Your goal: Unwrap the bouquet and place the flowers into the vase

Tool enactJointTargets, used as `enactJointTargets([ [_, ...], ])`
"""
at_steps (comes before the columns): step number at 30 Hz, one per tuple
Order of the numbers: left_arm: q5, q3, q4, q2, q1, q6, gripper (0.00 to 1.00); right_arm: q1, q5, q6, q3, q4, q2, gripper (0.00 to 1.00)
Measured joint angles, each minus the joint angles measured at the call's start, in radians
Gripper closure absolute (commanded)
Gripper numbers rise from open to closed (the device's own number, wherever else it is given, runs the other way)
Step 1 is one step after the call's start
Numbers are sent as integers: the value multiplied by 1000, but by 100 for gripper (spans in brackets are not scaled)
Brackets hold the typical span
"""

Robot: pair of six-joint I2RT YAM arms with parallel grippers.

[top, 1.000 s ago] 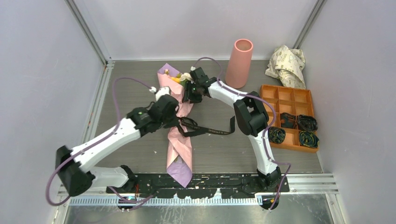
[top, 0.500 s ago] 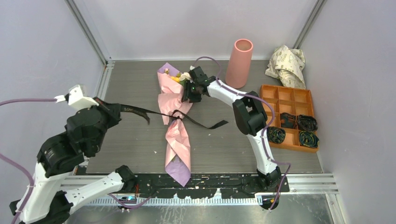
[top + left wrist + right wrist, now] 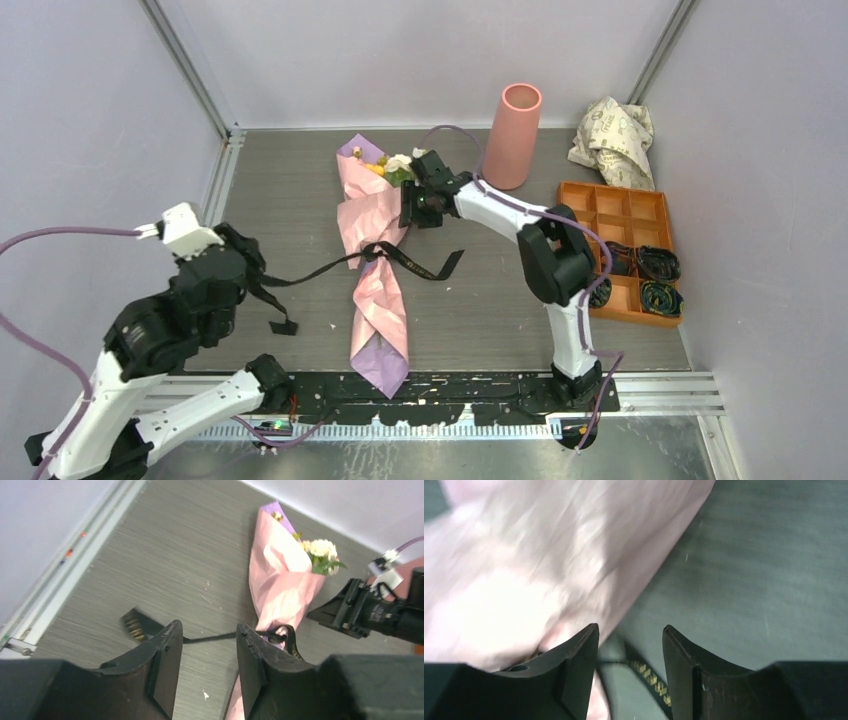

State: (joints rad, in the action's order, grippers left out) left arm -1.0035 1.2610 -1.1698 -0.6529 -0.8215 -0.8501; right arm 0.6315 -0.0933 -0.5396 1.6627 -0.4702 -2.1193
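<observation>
My left gripper is to move down next, toward the right in the top view, onto the cone's crumpled fold [image 3: 374, 280] beside the ribbon, because that ribbon still binds the cone's middle.
The bouquet [image 3: 380, 300] lies lengthwise mid-table, a pink and lilac paper cone [image 3: 280, 580] with its wide end to the rear. The flowers [image 3: 385, 165] [image 3: 320, 550] show at that end. A black ribbon [image 3: 330, 268] is still looped round the cone's waist; its left tail trails over the table to a loose end [image 3: 280, 327]. My left gripper [image 3: 252, 272] [image 3: 207, 625] hangs open above that tail, holding nothing. My right gripper [image 3: 415, 205] [image 3: 630, 627] is open low at the paper's right edge [image 3: 524, 570], ribbon [image 3: 649, 677] lying under the gap. The vase [image 3: 513, 130] stands upright at the back.
An orange compartment tray [image 3: 610, 215] with dark rolled ribbons sits at the right. Crumpled cream printed paper [image 3: 615, 130] lies in the back right corner. Enclosure walls close off the left, back and right sides, and the arm bases' rail [image 3: 420, 385] runs along the near edge.
My left arm pulled the ribbon's tail out to the left and lifted away from the bouquet, then opened; the tail's end dropped to the table. The right gripper opened slightly.
</observation>
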Motion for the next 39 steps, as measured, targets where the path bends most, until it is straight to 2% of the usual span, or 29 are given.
enactJointTargets([
  [6, 132, -80, 168, -84, 0, 88, 57, 44, 26, 11, -203, 14, 280, 44],
  [11, 291, -128, 360, -212, 3, 151, 66, 58, -32, -6, -296, 65, 386, 47],
  [17, 562, -213, 560, -377, 82, 145, 88, 57, -157, -76, -372, 142, 325, 47],
  [19, 665, -267, 621, -412, 119, 128, 91, 58, -189, -98, -373, 162, 290, 48],
  [23, 782, -371, 699, -449, 144, 99, 92, 57, -229, -131, -372, 203, 235, 48],
  [30, 890, -463, 803, -504, 143, 61, 97, 51, -277, -190, -306, 232, 137, 48],
  [39, 914, -527, 885, -606, 144, 45, 100, 43, -292, -244, -230, 246, 67, 51],
])
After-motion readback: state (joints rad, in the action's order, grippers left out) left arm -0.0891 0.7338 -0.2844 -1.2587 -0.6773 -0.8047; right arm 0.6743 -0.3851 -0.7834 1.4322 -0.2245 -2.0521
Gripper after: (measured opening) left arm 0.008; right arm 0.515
